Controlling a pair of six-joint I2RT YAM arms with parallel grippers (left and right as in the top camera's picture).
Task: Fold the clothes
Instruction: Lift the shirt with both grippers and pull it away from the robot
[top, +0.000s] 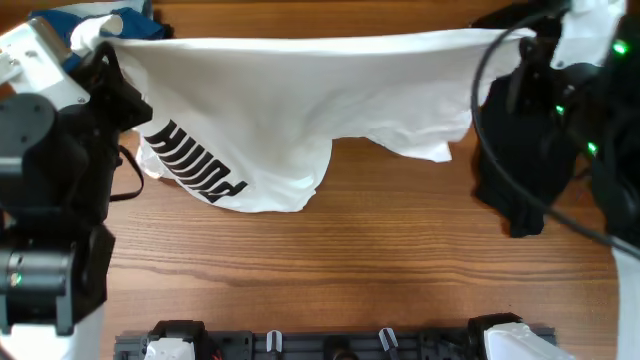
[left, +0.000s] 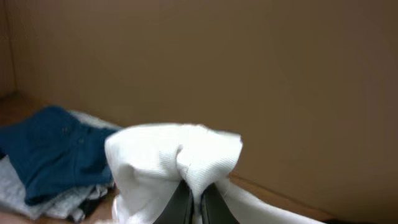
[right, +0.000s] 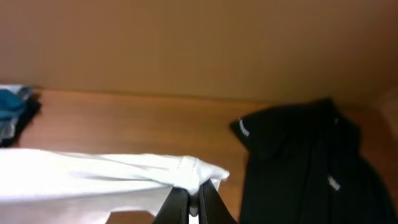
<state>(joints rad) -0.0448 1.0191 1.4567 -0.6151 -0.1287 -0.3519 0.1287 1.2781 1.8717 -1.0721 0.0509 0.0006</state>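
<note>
My left gripper holds its corner of the shirt stretched between both grippers, so it will move back and down to the bare wood nearer the base and release the corner there.
A white T-shirt (top: 290, 100) with black lettering hangs stretched between my two grippers across the back of the table. Its lower part drapes onto the wood. My left gripper (top: 108, 45) is shut on the shirt's left corner; in the left wrist view the white T-shirt (left: 168, 155) bunches over the left gripper's fingers (left: 194, 202). My right gripper (top: 520, 40) is shut on the right corner; in the right wrist view the white T-shirt (right: 112, 171) runs left from the right gripper's fingers (right: 193, 202).
A black garment (top: 520, 160) lies at the right of the table and also shows in the right wrist view (right: 311, 168). A pile with blue and grey clothes (left: 50, 162) sits at the back left, also seen overhead (top: 110, 20). A brown wall (left: 249, 74) stands behind.
</note>
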